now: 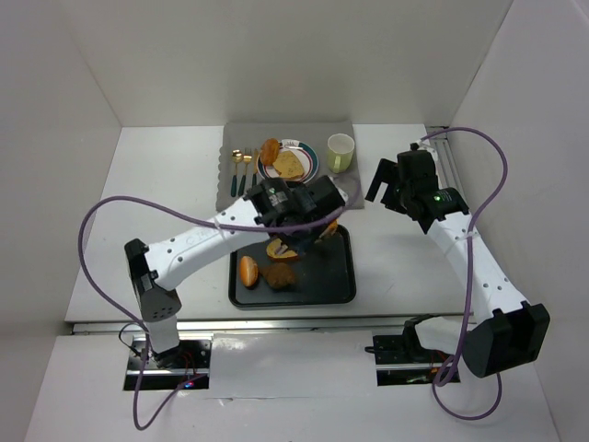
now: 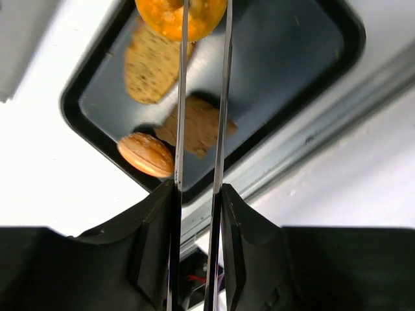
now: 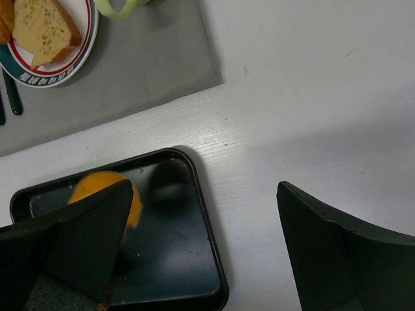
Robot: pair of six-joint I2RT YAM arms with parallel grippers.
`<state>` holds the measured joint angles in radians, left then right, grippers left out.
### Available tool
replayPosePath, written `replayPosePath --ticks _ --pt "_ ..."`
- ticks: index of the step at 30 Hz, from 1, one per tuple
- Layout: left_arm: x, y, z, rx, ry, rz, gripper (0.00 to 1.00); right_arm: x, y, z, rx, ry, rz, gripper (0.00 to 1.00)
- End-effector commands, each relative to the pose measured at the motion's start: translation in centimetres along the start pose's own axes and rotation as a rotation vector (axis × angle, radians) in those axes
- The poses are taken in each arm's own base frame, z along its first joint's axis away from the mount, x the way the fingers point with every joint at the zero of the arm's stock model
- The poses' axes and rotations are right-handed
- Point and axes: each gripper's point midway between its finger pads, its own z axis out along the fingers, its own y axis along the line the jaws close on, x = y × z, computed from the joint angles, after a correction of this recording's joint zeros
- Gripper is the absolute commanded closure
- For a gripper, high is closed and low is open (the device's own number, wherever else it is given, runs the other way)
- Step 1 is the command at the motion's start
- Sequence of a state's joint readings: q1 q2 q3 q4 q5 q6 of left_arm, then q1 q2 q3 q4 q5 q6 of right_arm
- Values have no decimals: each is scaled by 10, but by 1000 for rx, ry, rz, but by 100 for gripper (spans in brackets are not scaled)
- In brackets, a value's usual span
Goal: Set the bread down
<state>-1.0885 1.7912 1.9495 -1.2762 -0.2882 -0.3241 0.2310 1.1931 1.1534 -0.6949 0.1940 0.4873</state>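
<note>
The left gripper should move outward until the bun is over the plate's side by the cup, then open the tongs to release the bun, as another bun fills the opposite side.
My left gripper (image 1: 299, 230) (image 2: 198, 188) is shut on a pair of thin metal tongs (image 2: 225, 97). The tongs pinch an orange bun (image 1: 280, 247) (image 2: 170, 18) above the far part of the black tray (image 1: 342, 293) (image 2: 350, 39). On the tray lie two brown bread slices (image 2: 150, 65) (image 2: 198, 126) and a small golden bun (image 1: 248, 270) (image 2: 146, 154). My right gripper (image 1: 386, 180) (image 3: 206, 188) is open and empty, up over the table right of the tray (image 3: 209, 227). The orange bun (image 3: 91, 184) shows partly behind its left finger.
A grey mat (image 1: 230, 193) at the back holds a plate (image 1: 311, 171) (image 3: 84, 55) with a bread slice (image 1: 291, 164) and an orange bun (image 1: 270, 150), cutlery (image 1: 241, 170) to its left and a pale green cup (image 1: 340, 152) to its right. White walls enclose the table.
</note>
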Motion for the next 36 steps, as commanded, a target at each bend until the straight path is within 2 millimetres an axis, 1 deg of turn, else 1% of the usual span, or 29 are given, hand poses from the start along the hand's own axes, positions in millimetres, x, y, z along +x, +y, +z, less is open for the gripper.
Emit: replayPosePath --ticks 1,2,3,4,5,6,7,8,10,11,12,13,14,16,17,18,22,24,26,29,30,31,32,33,34,35,36 --pt "-36 43 -39 -32 -176 -192 100 -14 6 -2 -31 -49 -3 1" --pt "-43 65 -39 -56 -197 -263 100 -13 6 1 -26 -41 -5 1" --pt "-50 78 -41 -67 -220 -312 100 -13 6 1 -26 -41 -5 1" --pt "-62 87 -36 -61 -253 -350 100 -12 8 1 -34 -37 -5 1" --pt "-68 113 -36 -81 -279 -413 100 -12 8 1 -34 -37 -5 1" --pt "-74 121 -30 -63 -287 -440 100 -12 8 1 -34 -37 -5 1" --pt "-79 131 -21 -67 -288 -465 100 -14 9 1 -39 -44 -3 1" --pt "-90 151 -17 -79 -328 -510 100 -14 9 1 -39 -45 -3 1" --pt "-101 165 -6 -76 -351 -540 100 -14 9 1 -39 -45 -3 1" --pt "-109 170 8 -75 -352 -549 100 -14 9 1 -39 -45 -3 1" --pt "-116 183 13 -88 -372 -571 100 -13 8 4 -34 -37 -5 1" --pt "-122 184 19 -87 -380 -572 100 -11 7 4 -30 -29 -7 1" --pt "-129 194 33 -109 -377 -586 100 -11 6 4 -22 -33 -7 1" --pt "-135 208 47 -127 -379 -586 100 -11 4 7 -8 -31 -8 1" --pt "-144 212 46 -116 -402 -592 100 -9 3 6 -4 -23 -10 1" --pt "-142 215 67 -113 -360 -597 100 -9 3 6 -4 -23 -10 1" --pt "-141 213 89 -107 -317 -582 100 -9 3 6 -4 -23 -10 1" --pt "-134 211 97 -108 -289 -580 100 -5 1 8 1 -15 -12 1" --pt "-128 211 103 -118 -269 -580 93 -5 1 8 1 -15 -12 1" --pt "-123 209 106 -118 -249 -588 76 -3 1 11 6 -6 -14 1" --pt "-123 209 106 -118 -249 -588 73 -3 1 11 6 -6 -14 1" --pt "-125 203 99 -111 -254 -578 68 -7 2 9 2 -14 -12 1" --pt "-126 199 98 -116 -255 -570 64 -7 2 9 2 -14 -12 1" --pt "-128 199 91 -115 -271 -571 59 -7 2 9 2 -14 -12 1" --pt "-131 194 83 -109 -286 -553 50 -7 2 9 2 -14 -12 1" --pt "-134 190 80 -103 -297 -546 45 -7 2 9 2 -14 -12 1" --pt "-135 192 74 -112 -309 -548 45 -7 2 9 2 -14 -12 1"
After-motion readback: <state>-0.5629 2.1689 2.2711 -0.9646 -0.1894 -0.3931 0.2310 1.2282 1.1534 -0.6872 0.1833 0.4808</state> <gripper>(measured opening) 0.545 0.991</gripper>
